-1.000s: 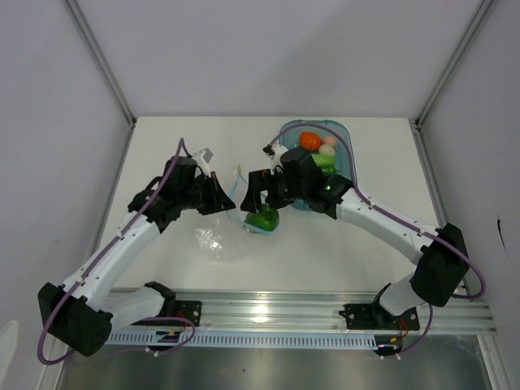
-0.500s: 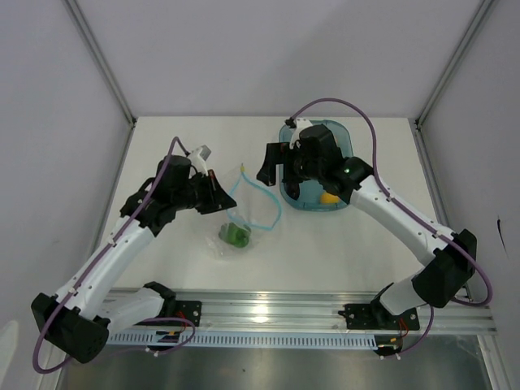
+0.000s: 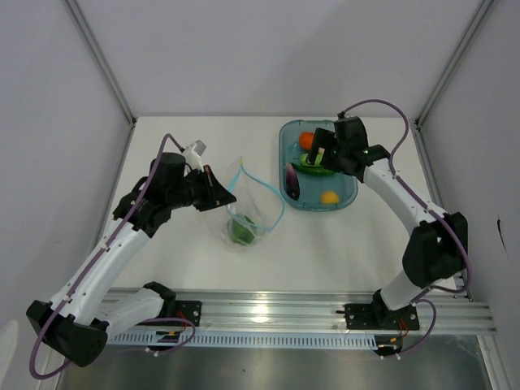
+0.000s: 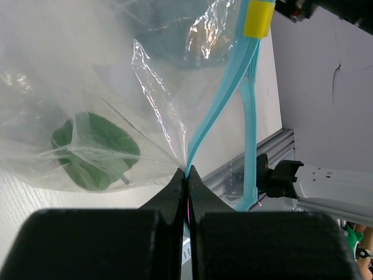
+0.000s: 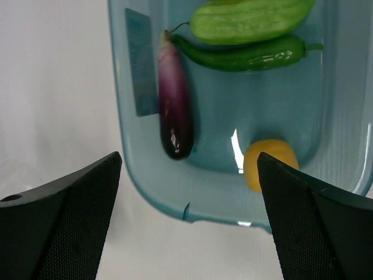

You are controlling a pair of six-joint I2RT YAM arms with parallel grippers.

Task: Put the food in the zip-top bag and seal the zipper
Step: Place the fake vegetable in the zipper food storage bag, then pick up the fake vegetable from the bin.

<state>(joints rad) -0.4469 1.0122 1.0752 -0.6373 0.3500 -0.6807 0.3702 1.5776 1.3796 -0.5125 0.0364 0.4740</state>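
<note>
My right gripper moves down and to its left in the top view onto the dark near end of the eggplant (image 5: pixel 175 111) below next, clear of peppers.
The clear zip-top bag (image 3: pixel 244 213) lies at mid table with its light-blue zipper (image 3: pixel 272 203) gaping open; a green pepper (image 3: pixel 240 231) sits inside, also seen in the left wrist view (image 4: pixel 96 153). My left gripper (image 3: pixel 223 195) is shut on the bag's mouth edge (image 4: pixel 201 137) by the zipper strip (image 4: pixel 233 87). My right gripper (image 3: pixel 318 154) is open and empty above the teal tray (image 3: pixel 345 191). The tray holds a purple eggplant (image 5: pixel 175 111), a yellow lemon (image 5: pixel 269 163), a cucumber (image 5: pixel 250 20), a dark green long pepper (image 5: pixel 245 53) and an orange tomato (image 3: pixel 307 140).
The tray's near rim (image 5: pixel 192 204) lies lower than my right fingers. The aluminium rail (image 3: pixel 268 313) runs along the table's near edge. White walls close in the table on three sides.
My right gripper let the green pepper drop into the bag, then moved back and right over the tray. My left gripper kept its hold on the bag's mouth.
</note>
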